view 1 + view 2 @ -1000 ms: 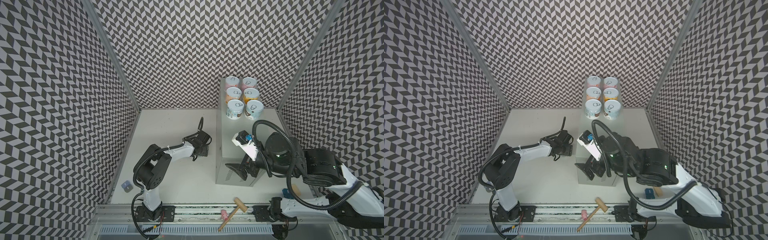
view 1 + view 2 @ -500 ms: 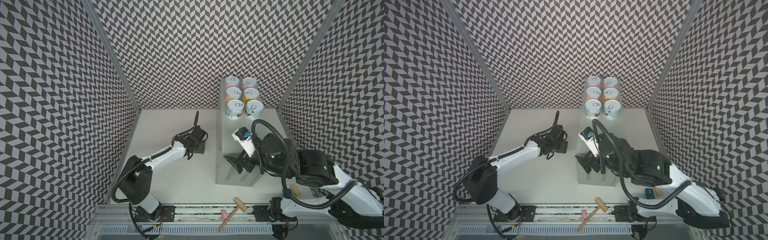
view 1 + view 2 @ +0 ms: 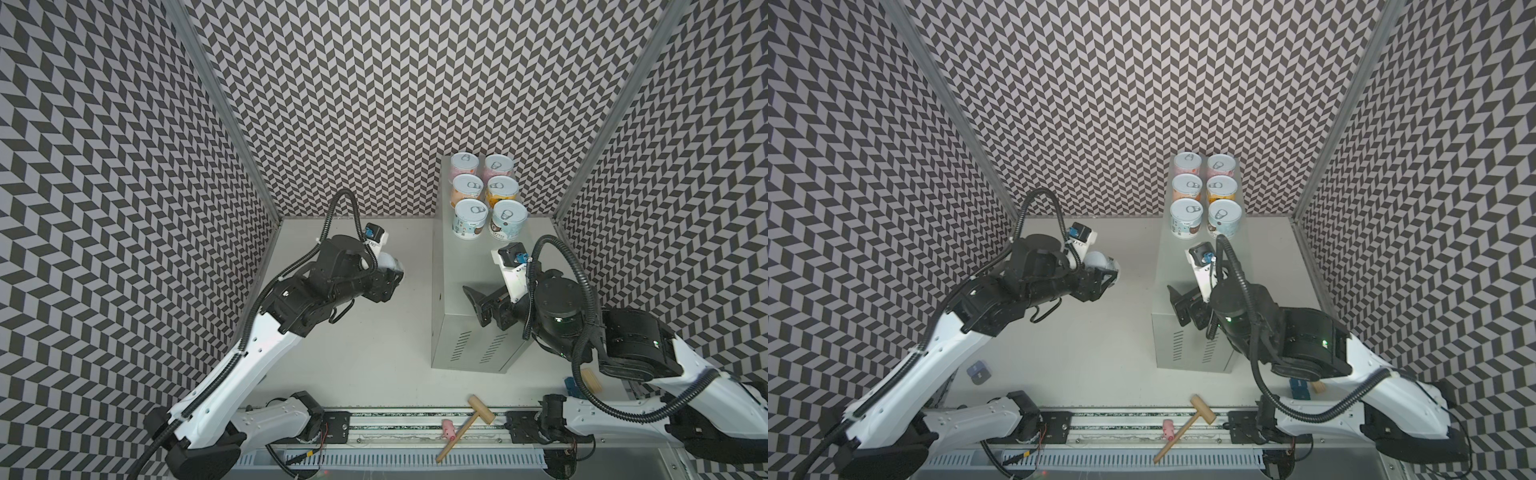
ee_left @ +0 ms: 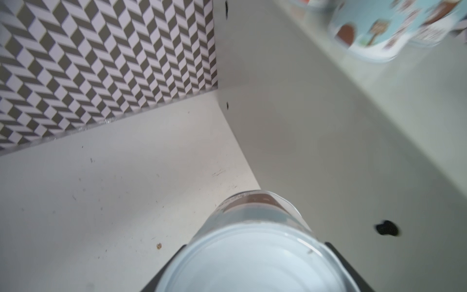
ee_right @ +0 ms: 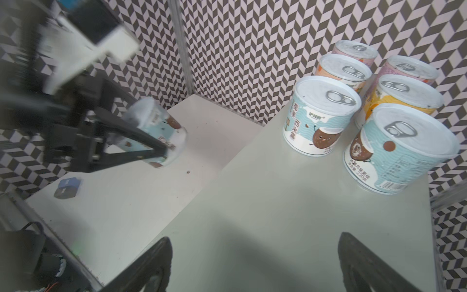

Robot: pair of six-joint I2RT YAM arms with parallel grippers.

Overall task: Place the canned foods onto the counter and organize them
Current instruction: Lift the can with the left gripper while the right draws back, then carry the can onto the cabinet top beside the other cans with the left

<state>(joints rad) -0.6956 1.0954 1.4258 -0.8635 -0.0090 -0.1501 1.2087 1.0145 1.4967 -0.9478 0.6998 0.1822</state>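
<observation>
The counter's top is bare in front of that edge's row (image 3: 470,260) (image 4: 423,97). I need to raise my left gripper over the counter's edge next, then lower it and release the can there.
Several canned foods (image 3: 469,218) (image 3: 1185,218) (image 5: 318,113) stand upright in two rows at the far end of the counter (image 3: 465,266) (image 3: 1177,266) (image 5: 278,202), a tall grey metal box. One more can (image 3: 388,264) (image 3: 1100,262) (image 4: 257,252) (image 5: 156,134), with a light blue label, is held off the white floor just left of the counter. My left gripper (image 3: 392,274) (image 3: 1106,276) (image 4: 255,265) is shut on it. Over the near half of the counter top my right gripper (image 3: 478,303) (image 3: 1177,303) (image 5: 252,242) is open and holds nothing.
Chevron-patterned walls close in the back and both sides. A wooden mallet (image 3: 465,424) and a small pink piece (image 3: 449,428) lie on the front rail. A small blue block (image 3: 978,370) (image 5: 67,188) sits on the floor at the front left. Vent slits (image 3: 478,349) mark the counter's near side.
My left arm has risen from the floor, lifting the light blue can to beside the counter. My right gripper has moved a little farther back over the counter top, still open.
</observation>
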